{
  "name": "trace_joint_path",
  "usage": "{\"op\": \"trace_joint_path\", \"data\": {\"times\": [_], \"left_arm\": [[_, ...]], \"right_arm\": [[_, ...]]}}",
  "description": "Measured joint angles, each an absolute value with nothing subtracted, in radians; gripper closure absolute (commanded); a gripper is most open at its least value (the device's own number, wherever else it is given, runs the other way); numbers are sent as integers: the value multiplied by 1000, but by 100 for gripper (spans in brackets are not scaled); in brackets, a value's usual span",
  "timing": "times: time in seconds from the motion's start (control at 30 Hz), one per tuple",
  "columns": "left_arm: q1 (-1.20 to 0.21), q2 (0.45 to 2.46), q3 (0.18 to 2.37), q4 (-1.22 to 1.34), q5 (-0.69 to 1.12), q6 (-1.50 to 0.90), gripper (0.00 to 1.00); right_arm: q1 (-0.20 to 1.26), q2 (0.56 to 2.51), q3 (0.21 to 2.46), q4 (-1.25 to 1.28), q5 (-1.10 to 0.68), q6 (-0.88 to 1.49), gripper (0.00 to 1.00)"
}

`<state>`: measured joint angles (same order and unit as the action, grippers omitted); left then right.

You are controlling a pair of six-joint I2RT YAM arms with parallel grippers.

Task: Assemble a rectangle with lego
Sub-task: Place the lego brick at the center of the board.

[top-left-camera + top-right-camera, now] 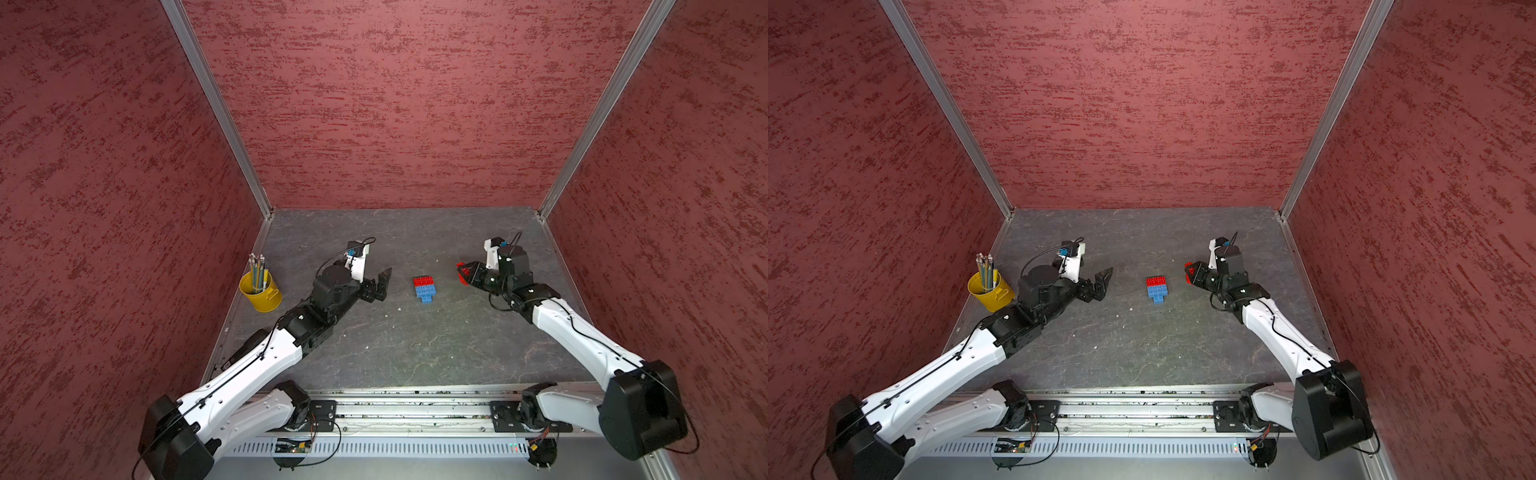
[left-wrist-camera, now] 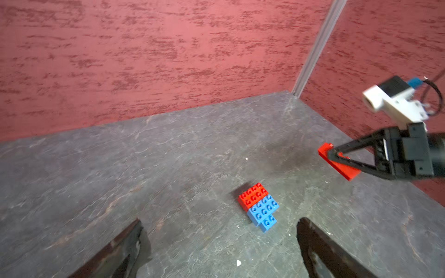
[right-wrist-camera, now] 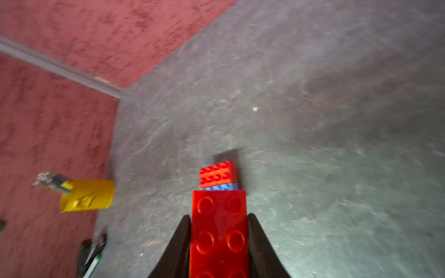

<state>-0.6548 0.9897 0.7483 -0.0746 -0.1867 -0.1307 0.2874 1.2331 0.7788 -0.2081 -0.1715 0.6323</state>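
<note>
There is free space on the bare tabletop beside the joined block (image 1: pixel 424 288), so my right gripper needs to tip its fingers downward, bring the red lego brick down there and then let go of it.
A joined lego block (image 1: pixel 424 288) lies flat mid-table: a red brick at the far end, a blue one against it, and a small blue piece jutting out toward the near side. It also shows in a top view (image 1: pixel 1157 288) and in the left wrist view (image 2: pixel 258 206). My right gripper (image 1: pixel 462 274) hovers right of the block, shut on a red lego brick (image 3: pixel 219 204) that sticks out past the fingertips toward it. My left gripper (image 2: pixel 218 222) stands wide open left of the block (image 3: pixel 218 177), with nothing between its fingers.
A yellow pencil cup (image 1: pixel 262 293) stands by the left wall, behind the left arm. Red textured walls close in three sides of the grey table (image 1: pixel 415 345). A metal rail (image 1: pixel 407 409) runs along the near edge. Small white crumbs lie on the table.
</note>
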Motion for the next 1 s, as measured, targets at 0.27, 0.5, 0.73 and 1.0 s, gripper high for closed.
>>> {"op": "trace_joint_path", "data": {"times": [0.27,0.5,0.73,1.0], "left_arm": [[-766,1145,811,-149,-449,-73,0],[-818,1185,819,-147,-557,-30,0],[-819,1175,783,-111,-579,-30,0],[-811,1162,770,-101,-585,-29,0]], "right_arm": [[321,1303,725,-238,183,861,73],[385,1458,829,-313,360,1075,73],[427,1651,947,-355,414,1224,69],[435,1747,984,-388,411,1242,43]]}}
